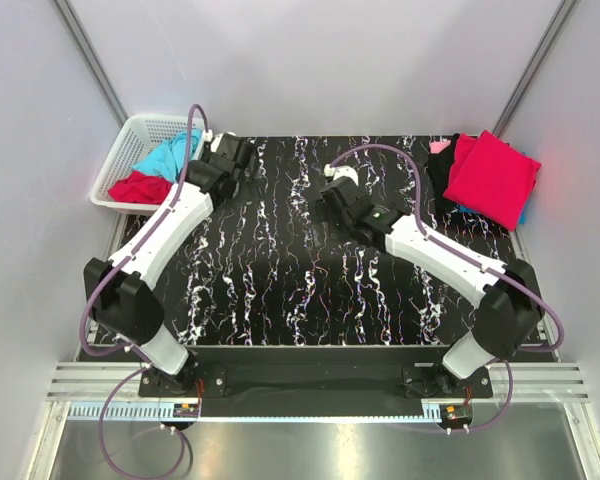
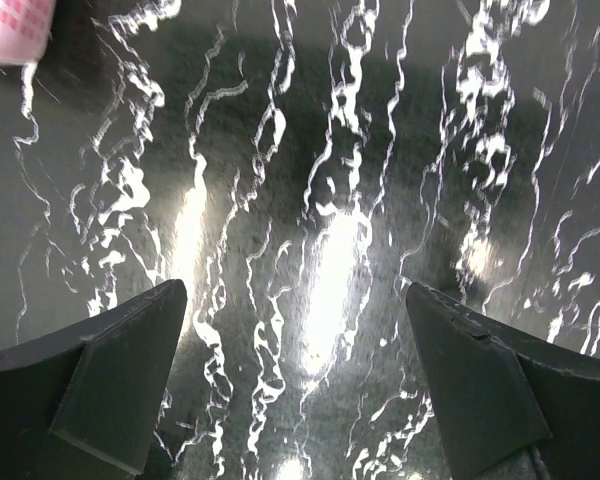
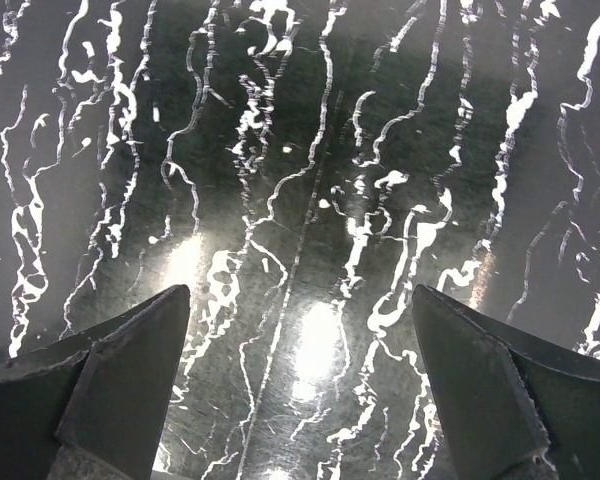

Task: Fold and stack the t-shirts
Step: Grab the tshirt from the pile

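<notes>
The crimson t-shirt's near fold (image 1: 154, 193) lies to the left of my left gripper in the top view, so the gripper should move over the basket and down onto it next.
A crumpled turquoise t-shirt (image 1: 170, 153) and a crimson t-shirt (image 1: 140, 187) lie in the white lattice basket (image 1: 111, 167) at the back left. A folded crimson t-shirt (image 1: 492, 177) tops a stack at the back right, with blue (image 1: 470, 211), black and pink cloth showing under its edges. My left gripper (image 1: 233, 157) hovers over the table just right of the basket, jaws open and empty (image 2: 295, 300). My right gripper (image 1: 330, 190) hangs over the back middle of the table, also open with nothing between its fingers (image 3: 300, 300).
The table (image 1: 280, 280) is black marble-patterned with white veins. A corner of the basket (image 2: 15, 28) shows at the top left of the left wrist view. Grey walls and metal rails close in the sides and back.
</notes>
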